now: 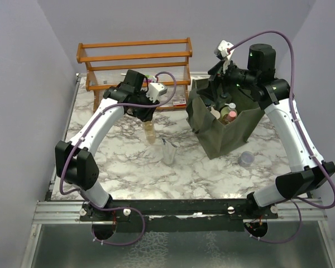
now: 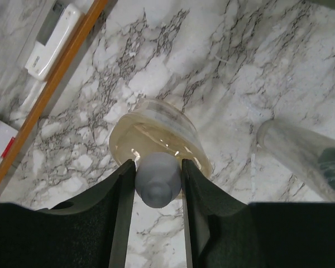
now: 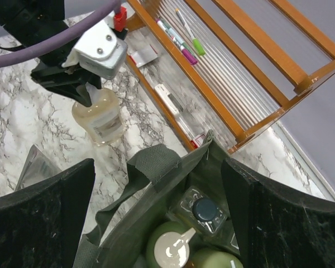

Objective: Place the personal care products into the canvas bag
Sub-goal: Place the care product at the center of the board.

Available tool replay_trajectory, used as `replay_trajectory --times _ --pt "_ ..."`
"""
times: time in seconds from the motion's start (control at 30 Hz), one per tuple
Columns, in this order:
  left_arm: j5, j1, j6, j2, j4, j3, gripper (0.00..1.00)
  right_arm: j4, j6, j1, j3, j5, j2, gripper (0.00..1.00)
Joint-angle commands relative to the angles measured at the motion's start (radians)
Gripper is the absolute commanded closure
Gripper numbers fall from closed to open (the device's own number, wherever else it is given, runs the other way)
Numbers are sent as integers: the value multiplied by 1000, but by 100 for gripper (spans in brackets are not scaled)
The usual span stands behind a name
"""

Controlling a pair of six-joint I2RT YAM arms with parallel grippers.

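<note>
The canvas bag [image 1: 226, 131] lies to the right of my left gripper in the top view, so next my left gripper will shift the bottle that way and release its grey cap.
My left gripper [image 1: 149, 120] is shut on the grey cap [image 2: 157, 178] of a pale beige bottle [image 1: 150, 133], which is held upright just above the marble; it also shows in the right wrist view [image 3: 99, 116]. A silver tube [image 1: 168, 151] lies just right of it and also shows in the left wrist view [image 2: 298, 153]. My right gripper [image 3: 159, 218] is open and empty, above the mouth of the dark olive canvas bag [image 1: 226, 131]. Inside the bag I see a clear bottle with a dark cap [image 3: 205, 210], a pale green pump bottle [image 3: 170, 247] and another green one [image 3: 212, 261].
An orange wooden rack [image 1: 135, 58] stands at the back, with pink and green pens [image 3: 181, 39] on its shelf. A small round lavender jar [image 1: 246, 158] sits on the marble table [image 1: 134, 173] right of the bag. White packets [image 2: 54, 39] lie under the rack.
</note>
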Motion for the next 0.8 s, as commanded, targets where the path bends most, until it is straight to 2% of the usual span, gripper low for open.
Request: replay_trajectory --times 0.0,0.37,0.77 --pt "-41 -36 -86 31 122 109 100 4 -10 6 -29 39 -52 6" --pt "-48 -59 -150 126 155 146 99 6 -7 6 -45 47 -57 6" --pt "21 -64 -166 116 188 116 62 26 -4 6 -83 43 -63 6"
